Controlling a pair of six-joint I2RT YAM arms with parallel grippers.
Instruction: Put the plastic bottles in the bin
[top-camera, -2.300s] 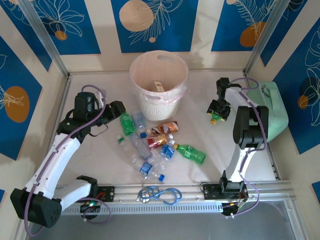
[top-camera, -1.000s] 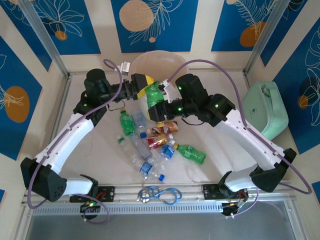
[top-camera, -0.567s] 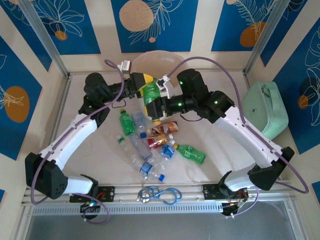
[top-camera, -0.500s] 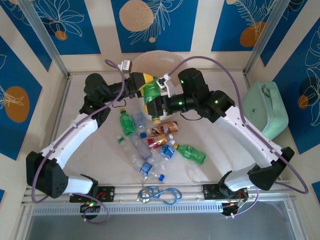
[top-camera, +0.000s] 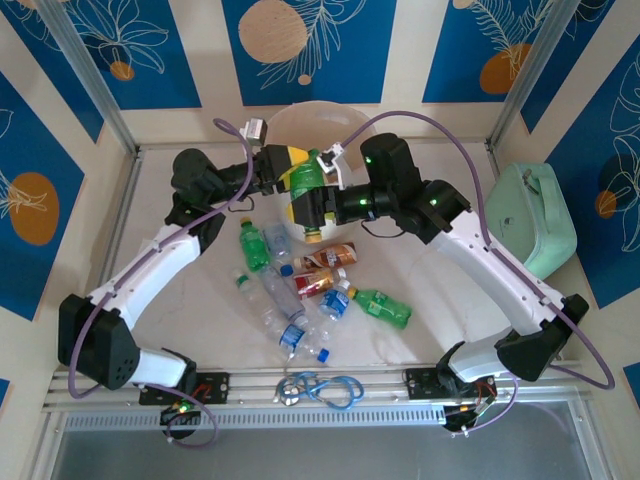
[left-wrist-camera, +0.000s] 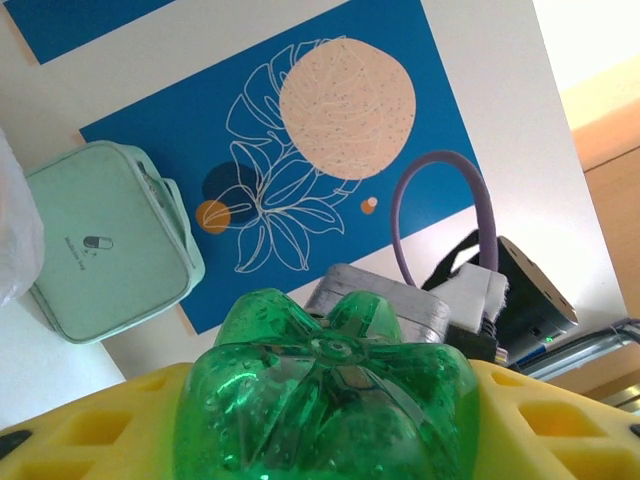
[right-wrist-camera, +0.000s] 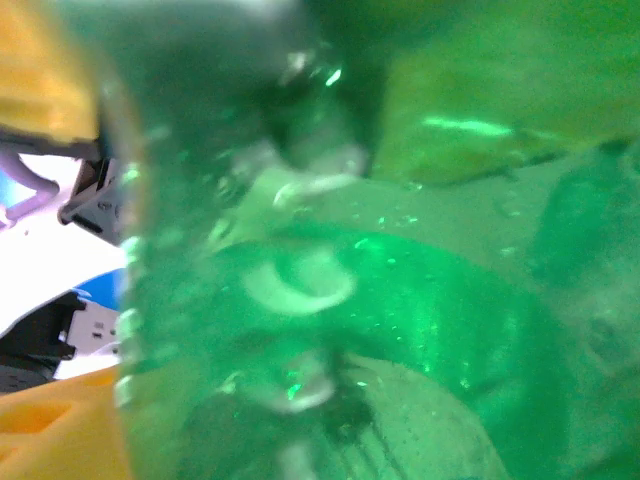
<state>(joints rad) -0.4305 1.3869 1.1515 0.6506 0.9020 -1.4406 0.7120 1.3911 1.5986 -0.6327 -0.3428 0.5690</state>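
Observation:
The left gripper will move outward, tilt it down over the opening and let go, because the white bin's mouth is open just outward of the green bottle.
Over the near rim of the white bin both grippers meet around one green bottle. My left gripper comes in from the left. Its yellow fingers press both sides of the bottle's ribbed base. My right gripper reaches in from the right, around the lower half of the bottle, which looms green and blurred against its camera and hides how its jaws stand. Several more plastic bottles lie on the table in front of the bin: a green one, a red-brown labelled one and a clear blue-capped one.
A mint-green case stands at the table's right edge and appears in the left wrist view. A blue looped cord lies on the front rail between the arm bases. Metal frame posts stand at the back corners.
Both arms swung in from the sides and met over the bin. The green bottle, carried in by the right gripper, has shifted up between the left fingers, which closed on it.

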